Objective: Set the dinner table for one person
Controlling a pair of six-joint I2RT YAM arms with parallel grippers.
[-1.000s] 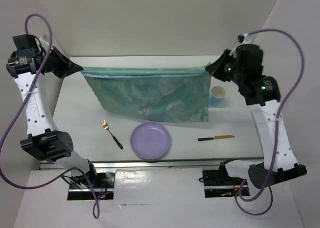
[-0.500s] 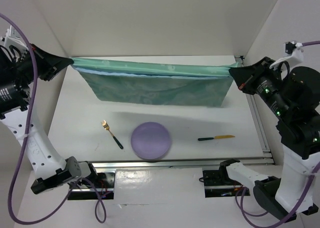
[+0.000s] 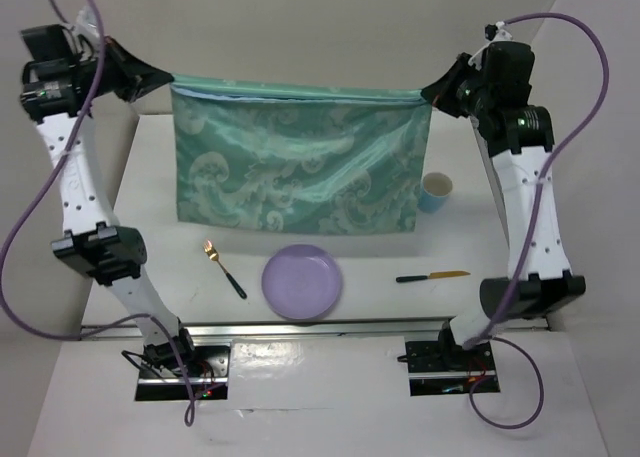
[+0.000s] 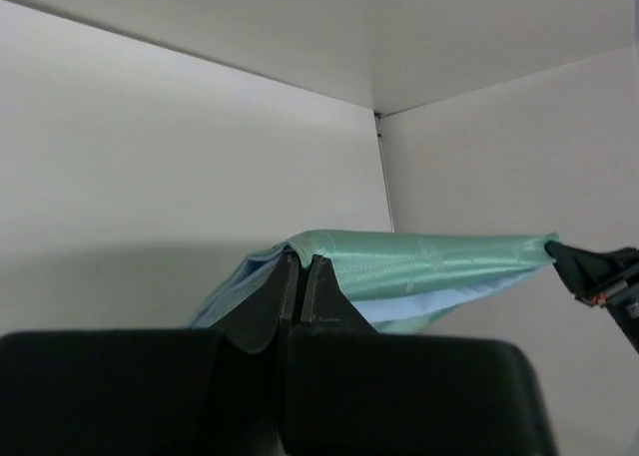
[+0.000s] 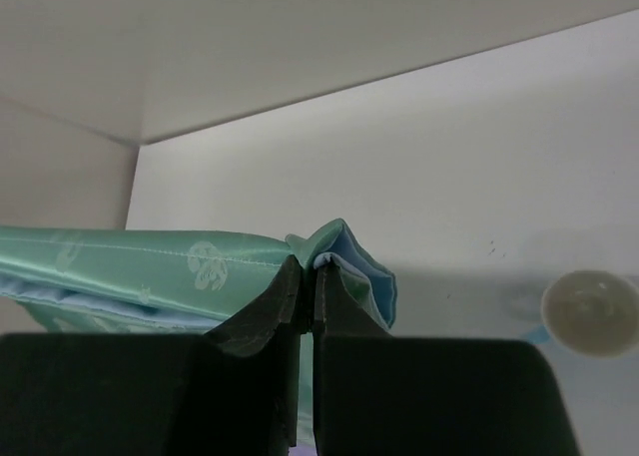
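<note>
Next, my left gripper brings the held cloth down and back to the bare table by the fork's teeth, since the cloth still hangs high above the table.
A green patterned cloth [image 3: 300, 167] hangs stretched between my two grippers, high above the white dinner table [image 3: 150, 237]. My left gripper [image 3: 168, 79] is shut on its left top corner, which shows in the left wrist view [image 4: 399, 261]. My right gripper [image 3: 424, 95] is shut on its right top corner, which shows in the right wrist view [image 5: 200, 261]. The cloth's lower edge hangs over the table's far half. A purple plate [image 3: 302, 281] lies near the front middle, a gold fork with a dark handle [image 3: 224, 268] to its left, a knife [image 3: 432, 276] to its right.
A light blue cup [image 3: 436, 191] stands at the right, just beside the cloth's right edge; it also shows in the right wrist view [image 5: 589, 312]. White walls close in the back and both sides. A metal rail [image 3: 320, 327] runs along the front edge.
Both grippers have lifted the cloth and moved toward the back wall. The cloth now swings out toward the front, spread wide, and the cup shows again.
</note>
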